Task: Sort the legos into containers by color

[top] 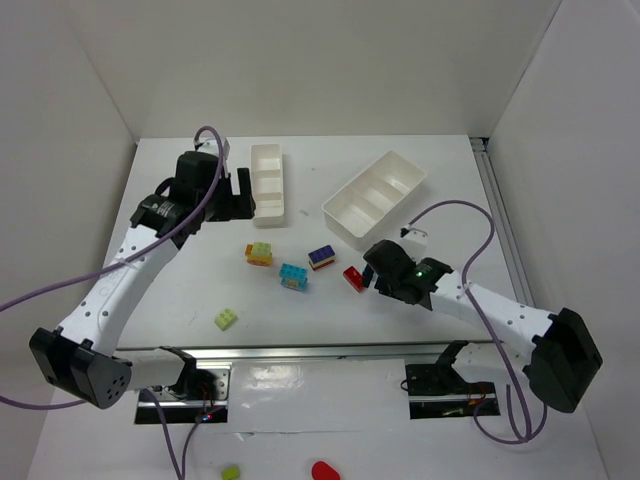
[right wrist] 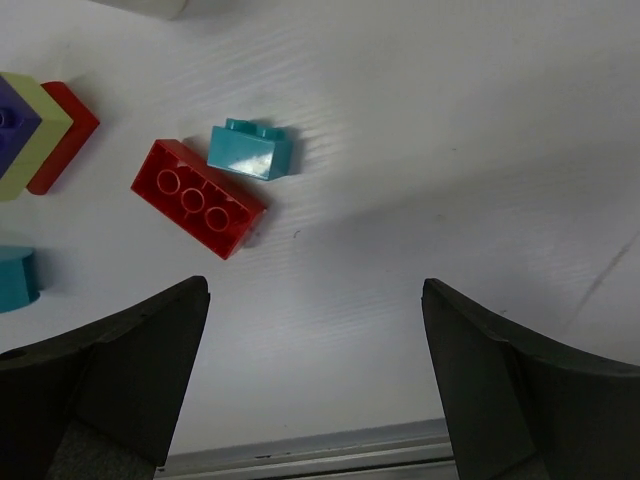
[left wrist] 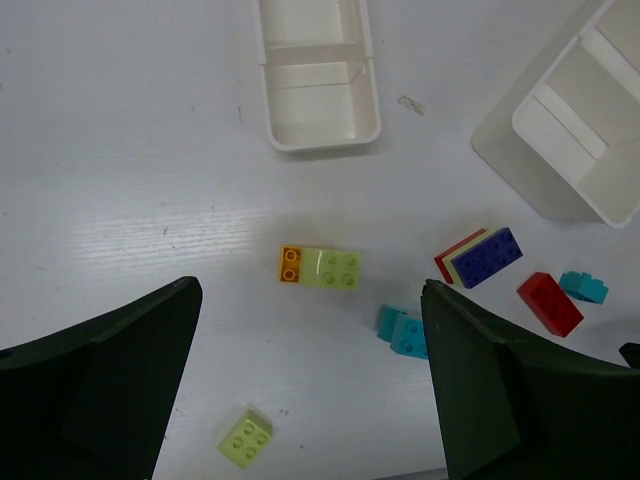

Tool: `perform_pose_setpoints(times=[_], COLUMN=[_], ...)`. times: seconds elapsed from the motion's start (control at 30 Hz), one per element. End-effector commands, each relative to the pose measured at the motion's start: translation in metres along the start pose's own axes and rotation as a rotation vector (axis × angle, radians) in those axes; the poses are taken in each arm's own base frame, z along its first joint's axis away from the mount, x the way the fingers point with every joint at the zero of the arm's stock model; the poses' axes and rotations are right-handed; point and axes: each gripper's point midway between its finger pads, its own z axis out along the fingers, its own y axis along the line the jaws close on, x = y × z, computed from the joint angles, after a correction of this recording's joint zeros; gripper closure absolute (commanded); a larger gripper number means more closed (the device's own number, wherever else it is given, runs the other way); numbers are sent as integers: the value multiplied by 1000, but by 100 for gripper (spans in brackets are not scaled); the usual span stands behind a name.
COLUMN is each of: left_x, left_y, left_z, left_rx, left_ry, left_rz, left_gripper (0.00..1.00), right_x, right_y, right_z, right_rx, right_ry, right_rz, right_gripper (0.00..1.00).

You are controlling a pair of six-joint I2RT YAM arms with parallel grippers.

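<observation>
Next, my right gripper moves outward before going down onto the ends of the small cyan brick, since its near side is against the red brick (top: 353,277).
Two white trays stand at the back: a narrow one (top: 267,182) (left wrist: 317,75) and a wider one (top: 376,197) (left wrist: 575,130); the compartments I can see hold nothing. Loose on the table lie an orange-and-lime brick (top: 259,253) (left wrist: 319,267), a cyan brick (top: 293,277) (left wrist: 405,332), a blue-purple, yellow and red stack (top: 321,257) (left wrist: 480,256), a red brick (top: 353,277) (right wrist: 198,197), a small cyan brick (right wrist: 251,150) and a lime brick (top: 226,319) (left wrist: 245,438). My left gripper (top: 233,194) (left wrist: 311,320) is open and empty, high beside the narrow tray. My right gripper (top: 368,270) (right wrist: 315,300) is open and empty, just right of the red brick.
The table's metal front edge (top: 330,352) runs close below my right gripper. White walls enclose the table on three sides. A lime piece (top: 231,472) and a red piece (top: 324,469) lie off the table in front.
</observation>
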Motion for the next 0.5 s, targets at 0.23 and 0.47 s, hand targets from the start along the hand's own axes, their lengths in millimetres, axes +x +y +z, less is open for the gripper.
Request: perform_pose_setpoints(times=[0.23, 0.47], left_x=[-3, -4], left_y=[0, -1], left_z=[11, 18], left_rx=[-7, -8], left_ry=[-5, -3], left_rz=[-6, 4], left_gripper=[0, 0], right_x=[0, -20], right_y=[55, 58], right_z=[34, 46], right_rx=[-86, -73], right_ry=[-29, -69], right_rz=[55, 114], right_gripper=[4, 17])
